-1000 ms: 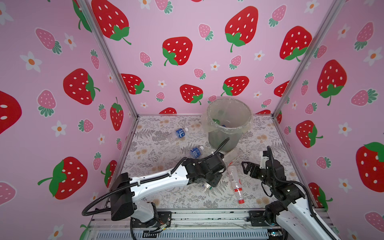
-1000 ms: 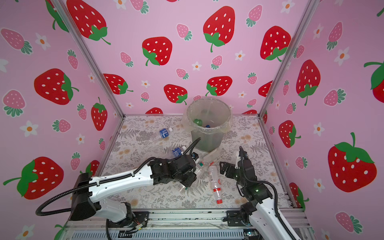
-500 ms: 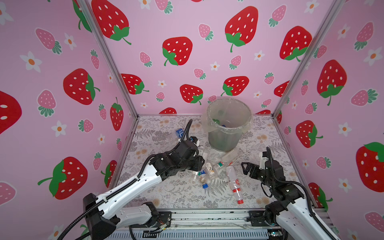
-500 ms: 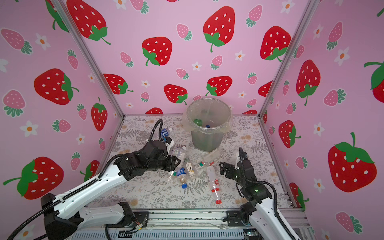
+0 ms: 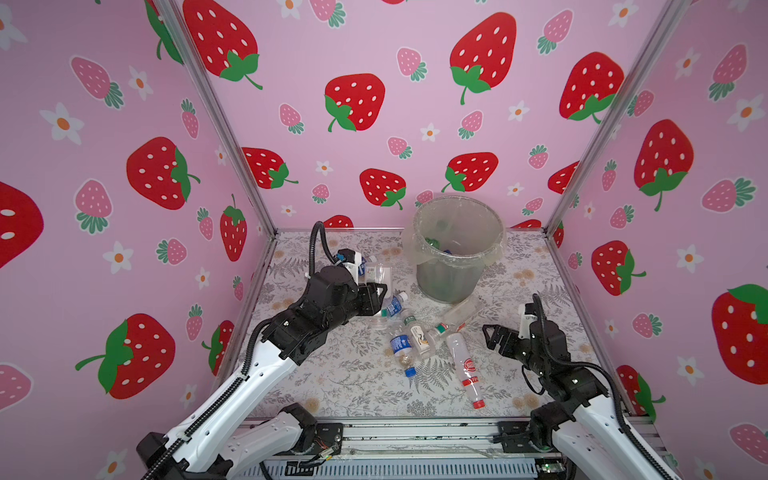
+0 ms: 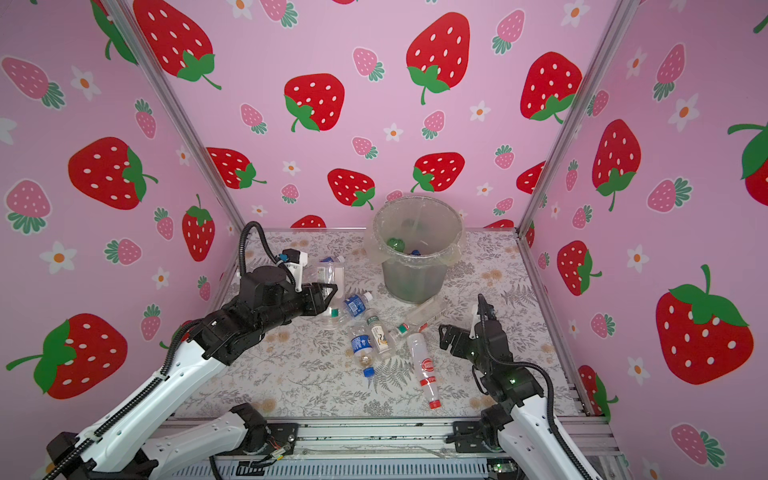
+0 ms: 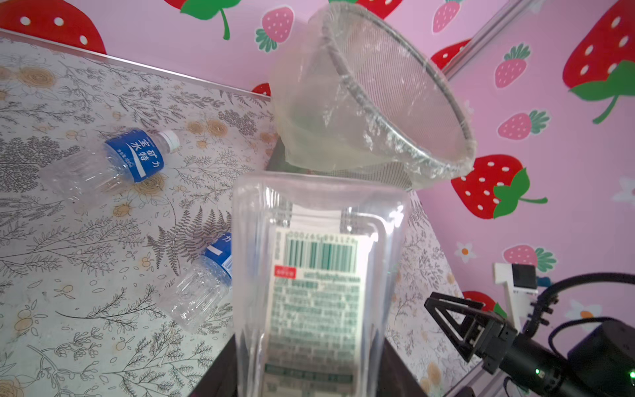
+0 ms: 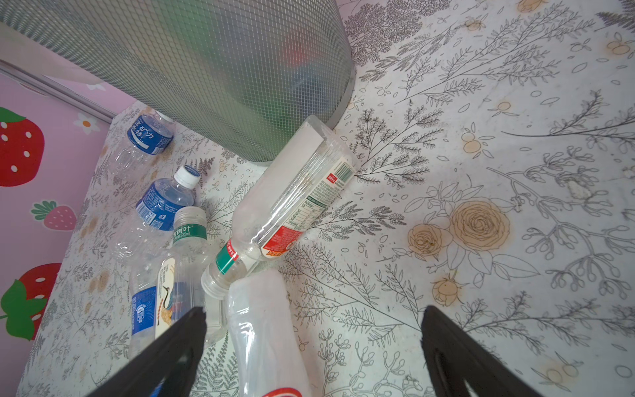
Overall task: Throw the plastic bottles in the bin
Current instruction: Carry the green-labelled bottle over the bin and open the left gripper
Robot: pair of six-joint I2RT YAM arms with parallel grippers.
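Observation:
My left gripper lifts the bottle up and outward over the bin's opening next and releases it, since a high rim rings the bin's opening.
My left gripper is shut on a clear square plastic bottle with a white barcode label, held off the floor left of the bin. The grey mesh bin has a clear bag over its rim and bottles inside. Several bottles lie in front of it in both top views: two with blue labels, a green-banded one, a clear one against the bin, and a white red-capped one. My right gripper is open, with nothing between its fingers, the white bottle on the floor to its left.
Another blue-label bottle lies behind my left gripper near the back left. Pink strawberry walls close in the floral floor on three sides. A metal rail runs along the front edge.
My left arm has risen from the bottle pile and swung left and back with the clear square bottle in its jaws. The right arm has not moved.

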